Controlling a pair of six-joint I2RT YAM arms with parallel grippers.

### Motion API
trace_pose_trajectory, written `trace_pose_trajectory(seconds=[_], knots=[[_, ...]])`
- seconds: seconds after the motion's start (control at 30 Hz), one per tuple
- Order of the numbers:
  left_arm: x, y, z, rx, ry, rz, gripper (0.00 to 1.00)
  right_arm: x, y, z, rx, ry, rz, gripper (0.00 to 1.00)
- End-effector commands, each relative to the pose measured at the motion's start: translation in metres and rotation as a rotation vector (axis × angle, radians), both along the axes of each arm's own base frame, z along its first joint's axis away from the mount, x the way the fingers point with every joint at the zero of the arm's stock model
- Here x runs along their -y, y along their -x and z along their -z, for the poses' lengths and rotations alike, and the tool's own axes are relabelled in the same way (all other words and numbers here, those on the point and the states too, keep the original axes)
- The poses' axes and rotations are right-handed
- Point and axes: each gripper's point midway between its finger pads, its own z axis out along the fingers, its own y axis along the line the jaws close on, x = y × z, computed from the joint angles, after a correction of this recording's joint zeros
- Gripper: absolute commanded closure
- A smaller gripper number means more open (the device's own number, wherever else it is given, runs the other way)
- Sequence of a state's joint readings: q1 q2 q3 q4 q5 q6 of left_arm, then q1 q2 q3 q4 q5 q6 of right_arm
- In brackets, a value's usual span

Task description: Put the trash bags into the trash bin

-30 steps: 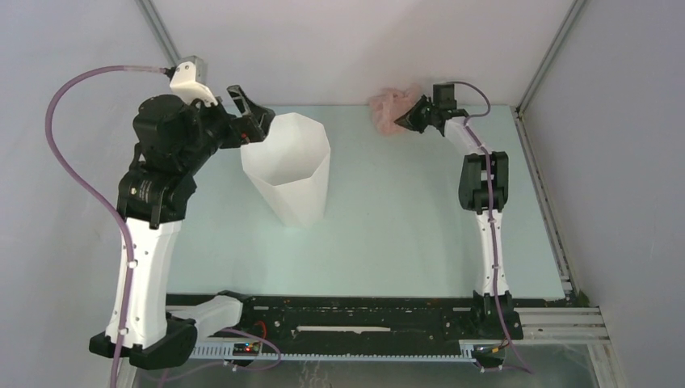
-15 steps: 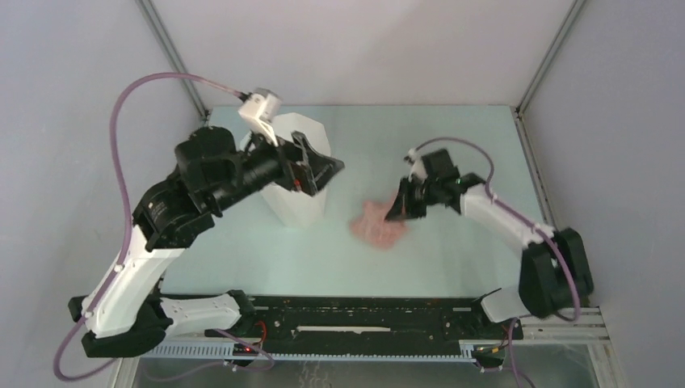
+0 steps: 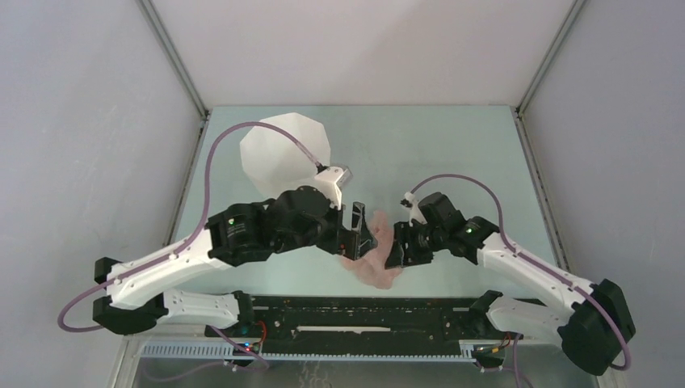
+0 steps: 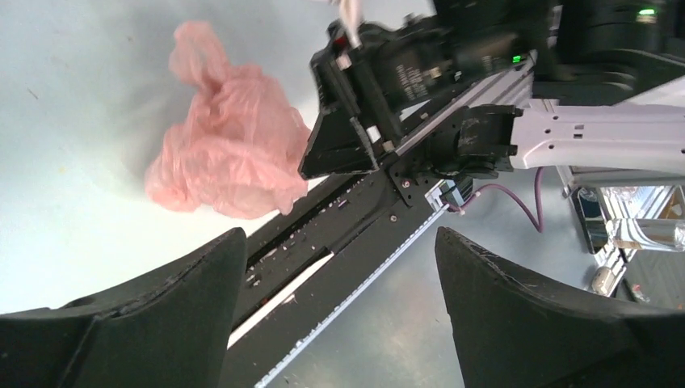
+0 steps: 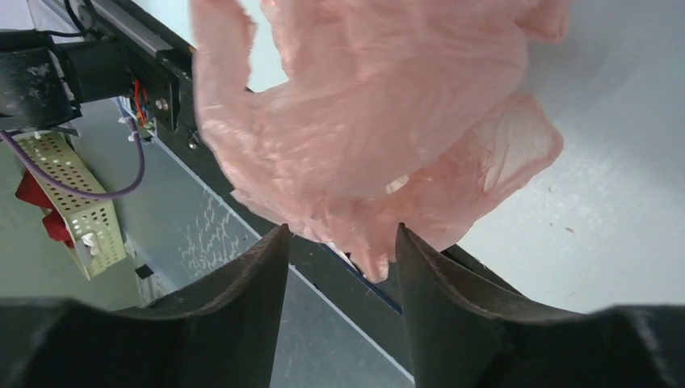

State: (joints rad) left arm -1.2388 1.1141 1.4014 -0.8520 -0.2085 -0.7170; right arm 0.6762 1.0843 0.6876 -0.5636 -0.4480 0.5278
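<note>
I will next turn the fingers of my left gripper down and lower them onto the trash bag, because my left gripper faces the front bar and the trash bag's crumpled middle (image 3: 375, 263) (image 4: 224, 147) is below it.
The pale-pink trash bag (image 3: 373, 263) lies crumpled on the table near the front edge, between the two grippers. My right gripper (image 3: 395, 251) is at its right side, open, and a low fold of the trash bag (image 5: 371, 121) hangs between the right gripper's (image 5: 341, 230) tips without being pinched. My left gripper (image 3: 360, 233) is at the bag's left, wide open and empty; the left gripper (image 4: 339, 234) faces the front rail, the trash bag (image 4: 226, 153) up to its left. The white faceted trash bin (image 3: 283, 149) stands at the back left, its lower part hidden by the left arm.
The black rail (image 3: 363, 311) of the arm bases runs along the near edge just in front of the bag. Grey enclosure walls and metal posts (image 3: 174, 61) bound the table. A purple cable (image 3: 242, 133) arcs over the bin.
Both arms swung in toward the front middle. The right gripper carried the bag toward the near edge and then opened. The left gripper left the bin and now faces the bag.
</note>
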Motion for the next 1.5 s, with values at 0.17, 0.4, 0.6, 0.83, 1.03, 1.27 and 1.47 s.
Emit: trace_pose_trajectory(seconds=[0.17,0.4,0.6,0.83,1.03,1.27,1.47], knots=[[0.014,-0.003,0.055,-0.181,-0.154,-0.134,0.15,0.018,-0.016,-0.04,0.052,-0.053,0.133,0.32],[0.025,-0.04,0.083,-0.102,-0.391,-0.237,0.15,0.056,-0.05,-0.041,0.009,-0.073,0.325,0.31],[0.03,-0.074,0.137,-0.175,-0.489,-0.32,0.27,0.089,-0.048,-0.025,-0.028,0.015,0.389,0.31],[0.03,-0.099,0.163,-0.252,-0.469,-0.366,0.19,0.087,-0.045,-0.021,-0.053,0.032,0.392,0.3],[0.043,-0.09,0.192,-0.366,-0.446,-0.339,0.27,0.088,-0.046,-0.013,-0.075,0.058,0.383,0.3],[0.042,-0.087,0.209,-0.388,-0.489,-0.329,0.32,0.088,-0.048,-0.012,-0.072,0.06,0.382,0.3],[0.04,-0.098,0.196,-0.307,-0.504,-0.301,0.74,0.087,-0.05,-0.023,-0.065,0.058,0.394,0.28]])
